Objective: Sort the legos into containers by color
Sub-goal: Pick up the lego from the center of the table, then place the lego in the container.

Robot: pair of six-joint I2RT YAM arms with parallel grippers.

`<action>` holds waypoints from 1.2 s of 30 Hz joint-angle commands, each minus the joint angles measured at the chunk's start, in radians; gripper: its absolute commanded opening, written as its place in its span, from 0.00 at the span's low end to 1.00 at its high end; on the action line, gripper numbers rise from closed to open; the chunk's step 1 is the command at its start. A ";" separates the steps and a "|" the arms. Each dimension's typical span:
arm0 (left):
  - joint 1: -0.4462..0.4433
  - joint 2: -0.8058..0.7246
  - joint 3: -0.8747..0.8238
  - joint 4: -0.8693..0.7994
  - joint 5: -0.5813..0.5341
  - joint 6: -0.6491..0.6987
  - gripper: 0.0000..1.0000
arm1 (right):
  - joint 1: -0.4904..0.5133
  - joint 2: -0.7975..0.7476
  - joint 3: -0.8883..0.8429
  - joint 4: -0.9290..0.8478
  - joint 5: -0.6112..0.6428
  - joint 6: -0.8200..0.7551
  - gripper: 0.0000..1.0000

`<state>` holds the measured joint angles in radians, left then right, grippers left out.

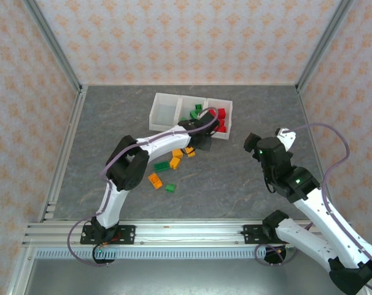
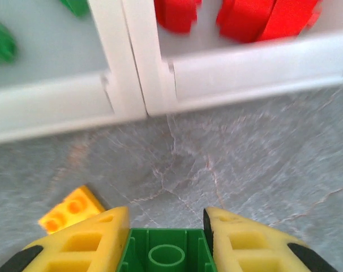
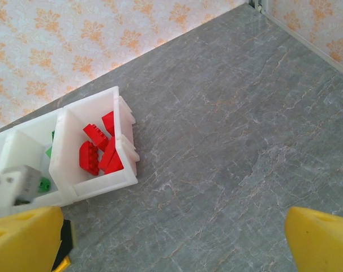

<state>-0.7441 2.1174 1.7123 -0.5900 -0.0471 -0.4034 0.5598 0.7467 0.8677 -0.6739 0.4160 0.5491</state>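
Observation:
I will next carry the matching lego outward over the near side of the tray with my left gripper. I will release it inside the tray's middle section (image 1: 190, 109) (image 2: 50, 42) with its green legos.
My left gripper (image 1: 201, 142) (image 2: 166, 225) is shut on a green lego (image 2: 167, 253), held just in front of the white tray's near wall (image 2: 245, 71), at the divider between the middle and right compartments. The tray (image 1: 164, 97) holds green legos (image 1: 197, 110) in the middle compartment and red legos (image 1: 221, 117) (image 3: 95, 150) in the right one; its left compartment looks bare. Loose orange legos (image 1: 155, 180) (image 2: 69, 208) and green legos (image 1: 161, 166) lie on the table near the left arm. My right gripper (image 1: 255, 146) (image 3: 174, 241) hangs open over bare table, right of the tray (image 3: 98, 184).
Patterned walls enclose the grey stone-look table on three sides. A metal rail (image 1: 174, 232) runs along the near edge by the arm bases. Bare floor stretches to the right of the tray and under the right gripper.

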 commanded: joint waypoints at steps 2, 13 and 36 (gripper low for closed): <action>0.050 -0.094 0.082 -0.021 -0.082 0.012 0.26 | -0.004 -0.014 0.024 -0.011 0.040 0.004 1.00; 0.222 0.141 0.408 -0.023 -0.025 0.074 0.25 | -0.005 -0.015 0.013 -0.012 0.069 -0.022 1.00; 0.274 0.178 0.566 -0.085 -0.047 0.133 0.99 | -0.005 -0.020 0.030 -0.042 0.083 -0.032 1.00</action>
<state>-0.4755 2.3947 2.2528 -0.6209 -0.0563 -0.3031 0.5591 0.7410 0.8680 -0.6937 0.4759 0.5091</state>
